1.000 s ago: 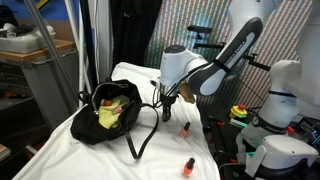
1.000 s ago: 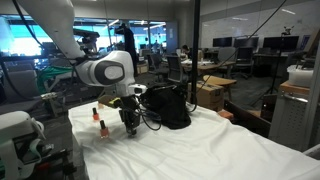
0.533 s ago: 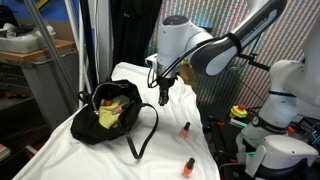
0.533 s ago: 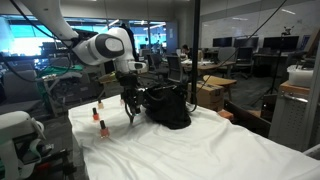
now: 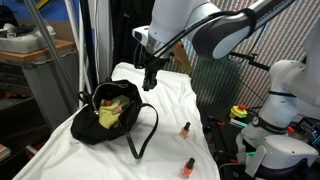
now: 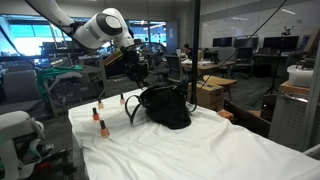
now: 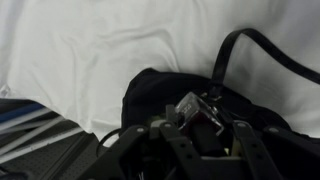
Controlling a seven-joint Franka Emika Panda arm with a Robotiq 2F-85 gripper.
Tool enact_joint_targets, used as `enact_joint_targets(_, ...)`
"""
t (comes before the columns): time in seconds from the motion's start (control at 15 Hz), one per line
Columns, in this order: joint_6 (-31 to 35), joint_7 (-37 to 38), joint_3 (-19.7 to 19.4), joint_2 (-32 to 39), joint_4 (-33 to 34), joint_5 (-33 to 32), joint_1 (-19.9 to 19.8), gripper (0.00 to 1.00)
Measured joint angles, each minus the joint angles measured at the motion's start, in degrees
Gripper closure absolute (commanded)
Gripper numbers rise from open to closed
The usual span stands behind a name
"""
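Next, the robot's gripper needs to carry the bottle outward over the yellow-green items and release it, since the gripper hangs short of the bag's opening, which lies outward.
My gripper [image 5: 150,82] hangs above the right end of an open black bag [image 5: 110,112] on the white-covered table; in another exterior view it [image 6: 135,72] is up and left of the bag [image 6: 166,108]. In the wrist view the jaws [image 7: 207,128] are shut on a small dark red bottle with a clear base [image 7: 190,106], held over the bag [image 7: 155,90]. The bag's strap [image 7: 250,45] loops over the cloth. Yellow-green items [image 5: 108,113] lie inside the bag.
Two small orange-red bottles stand on the white cloth [image 5: 185,128] [image 5: 189,165], also seen in another exterior view [image 6: 95,115] [image 6: 103,127]. The table's white cloth [image 5: 170,105] drops off at its edges. Lab equipment and my own arm's white base [image 5: 280,110] stand beside the table.
My gripper has risen from the cloth near the standing bottles and moved over toward the bag, carrying the small bottle. The bag and the two standing bottles have not moved.
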Motion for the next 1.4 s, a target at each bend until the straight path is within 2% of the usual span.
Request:
enact_joint_targets(0.4,0.21,3.04,0.93,8.6,10.24,-6.93,2.17,0.77)
enact_joint_targets(0.8,0.16,3.55,-0.47,20.11,21.49,-8.88,4.61,0.77)
enact_joint_targets(0.87,0.12,3.55,-0.98,21.68,23.11,-8.89,4.97,0.27)
enact_joint_targets(0.93,0.12,3.55,-1.53,23.13,24.62,-8.89,5.29,0.25)
enact_joint_targets(1.2,0.09,3.54,-3.37,27.36,29.19,-8.89,5.77,0.02)
enact_joint_targets(1.4,0.04,3.54,-4.15,28.72,30.88,-8.89,5.87,0.0)
